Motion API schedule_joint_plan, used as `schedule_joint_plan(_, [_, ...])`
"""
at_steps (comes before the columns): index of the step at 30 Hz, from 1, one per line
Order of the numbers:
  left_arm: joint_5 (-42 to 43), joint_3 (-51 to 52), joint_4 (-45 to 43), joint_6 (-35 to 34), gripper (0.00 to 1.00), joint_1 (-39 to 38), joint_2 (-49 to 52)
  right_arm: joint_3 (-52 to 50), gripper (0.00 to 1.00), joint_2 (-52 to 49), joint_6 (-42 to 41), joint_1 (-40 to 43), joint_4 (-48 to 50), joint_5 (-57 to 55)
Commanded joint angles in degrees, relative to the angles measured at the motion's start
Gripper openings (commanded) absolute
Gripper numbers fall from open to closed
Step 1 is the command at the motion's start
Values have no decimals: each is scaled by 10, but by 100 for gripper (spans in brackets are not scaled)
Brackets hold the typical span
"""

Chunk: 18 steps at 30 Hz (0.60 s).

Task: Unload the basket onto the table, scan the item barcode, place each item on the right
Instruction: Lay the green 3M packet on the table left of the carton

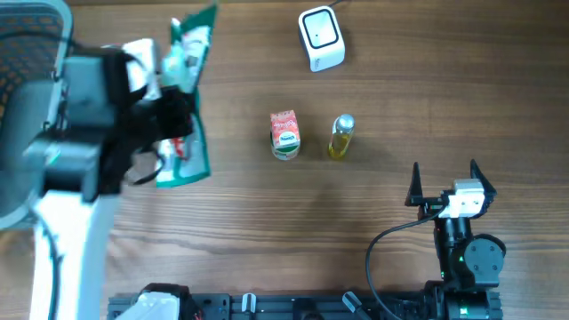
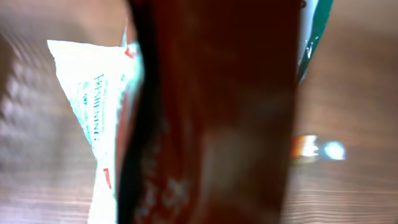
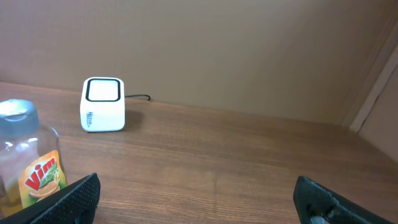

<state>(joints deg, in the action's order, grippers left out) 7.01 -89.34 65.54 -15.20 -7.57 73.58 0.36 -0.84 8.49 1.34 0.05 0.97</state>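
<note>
The pouch hangs above the table. My left gripper will next move down toward the red and white carton and let go of the pouch (image 1: pixel 184 165) on the bare wood alongside (image 1: pixel 229 149).
Three packets, one green, one whitish and one red, hang (image 1: pixel 184 165) together above the table at the far left with my left gripper (image 1: pixel 171 116) shut on them. In the left wrist view the red packet (image 2: pixel 211 112) fills the frame, blurred, and hides the fingers. The white barcode scanner (image 1: pixel 321 37) sits at the back centre, well to the right of the packets, and shows in the right wrist view as scanner (image 3: pixel 103 104). My right gripper (image 1: pixel 444 180) stands open near the front right with nothing between its fingers; from the wrist, the right gripper (image 3: pixel 199 199) is over bare wood.
A small red and white carton (image 1: pixel 284 134) and a yellow Vim bottle (image 1: pixel 341 136) lie side by side mid-table. The bottle (image 3: pixel 31 165) is just left of my right gripper. A grey plastic basket (image 1: pixel 27 80) stands at the table's left edge.
</note>
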Motion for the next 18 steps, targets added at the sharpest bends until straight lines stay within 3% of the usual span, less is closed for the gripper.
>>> schedule_joint_plan(1, [-127,38,-5,-99,4,-76,74,-1,100,2,5,1,3,-9])
schedule_joint_plan(5, [-176,114,-76,-178,4,-112,133,-1,100,2,5,1,3,-9])
schedule_joint_plan(9, [-214,224,-199,-183,4,-122,163,-1,100,2,5,1,3,-9])
schedule_joint_plan(16, [-217,383,-400,-63,4,-122,200,-1,100,2,5,1,3,-9])
schedule_joint_plan(17, [-216,389,-408,-50,6,-122,205,-1,100,2,5,1,3,-9])
schedule_joint_plan(18, [-216,389,-407,-45,27,-122,212,-1,100,2,5,1,3,-9])
